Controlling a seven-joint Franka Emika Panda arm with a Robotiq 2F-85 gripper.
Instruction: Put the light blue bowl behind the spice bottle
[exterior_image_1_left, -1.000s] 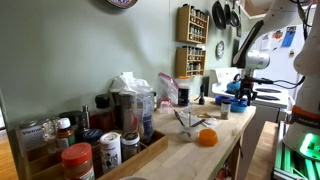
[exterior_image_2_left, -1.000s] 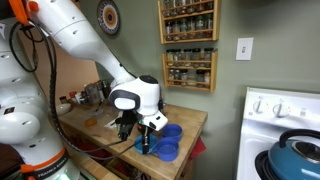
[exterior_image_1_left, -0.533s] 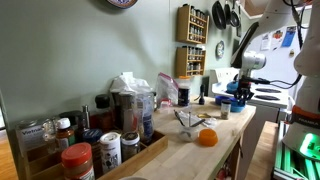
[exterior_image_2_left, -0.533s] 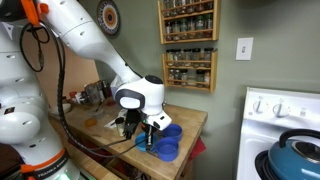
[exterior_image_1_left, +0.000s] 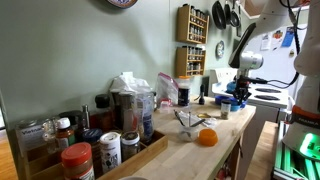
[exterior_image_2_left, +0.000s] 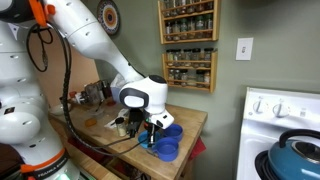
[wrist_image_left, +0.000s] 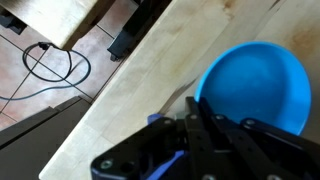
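The bowl is still beside the other blue vessel, so my gripper will next carry the bowl away onto the bare counter toward the wall and let go of the bowl's rim.
In the wrist view the light blue bowl (wrist_image_left: 255, 85) is held in my gripper over the pale wooden counter (wrist_image_left: 150, 70), round and shallow. My gripper (wrist_image_left: 190, 112) stands at its left rim, with the two black fingers (wrist_image_left: 200, 130) drawn together on the rim. In an exterior view the gripper (exterior_image_2_left: 152, 138) reaches down at the counter's end beside two blue vessels (exterior_image_2_left: 170, 140); which of them is the bowl I cannot tell there. A small bottle (exterior_image_1_left: 224, 109), possibly the spice bottle, stands near the gripper (exterior_image_1_left: 238, 95).
An orange cup or lid and a clear tub of utensils lie mid-counter. Jars and spice tins (exterior_image_1_left: 95, 150) crowd the near end. A wall spice rack (exterior_image_2_left: 190, 45) hangs behind. The counter edge drops to the floor with cables (wrist_image_left: 55, 60).
The jaws have closed from partly open to shut at the bowl's rim. The arm has shifted slightly toward the blue vessels.
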